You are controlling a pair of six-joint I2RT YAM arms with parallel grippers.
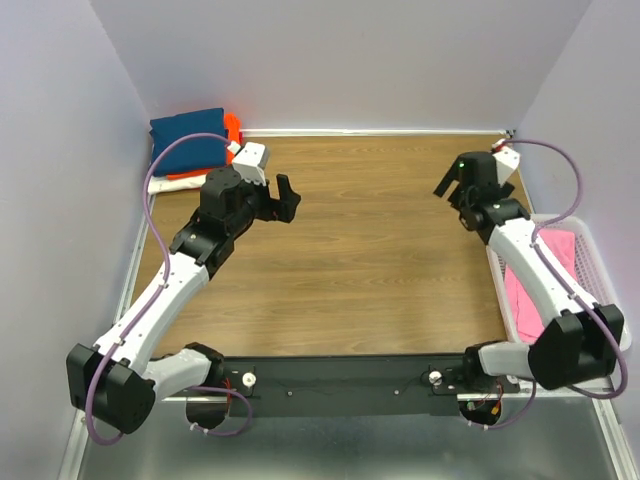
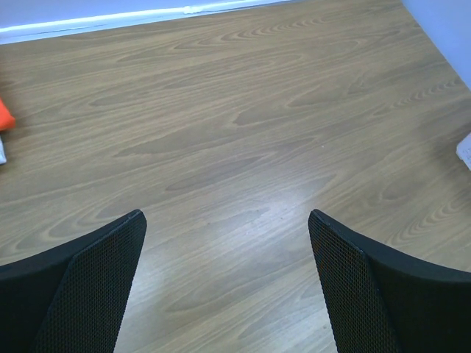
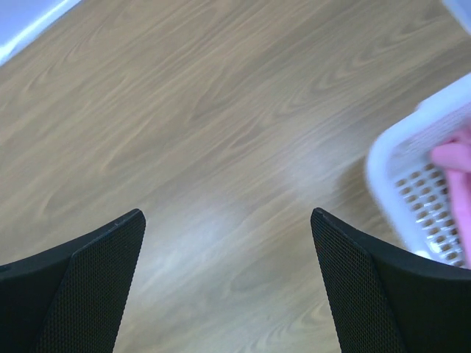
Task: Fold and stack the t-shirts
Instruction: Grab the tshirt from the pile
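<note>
The right gripper crosses the basket's rim next and descends onto the pink t-shirt's far end, below it and to its right in the top view.
A stack of folded t-shirts sits at the table's far left corner: a navy blue one on top, an orange one and a white one under it. The orange edge shows in the left wrist view. A pink t-shirt lies crumpled in the white mesh basket at the right; it also shows in the right wrist view. My left gripper is open and empty above bare wood, right of the stack. My right gripper is open and empty above bare wood, just left of the basket.
The wooden table is bounded by lilac walls at the back and sides. The basket's rim shows at the right of the right wrist view. A white strip runs along the table's far edge.
</note>
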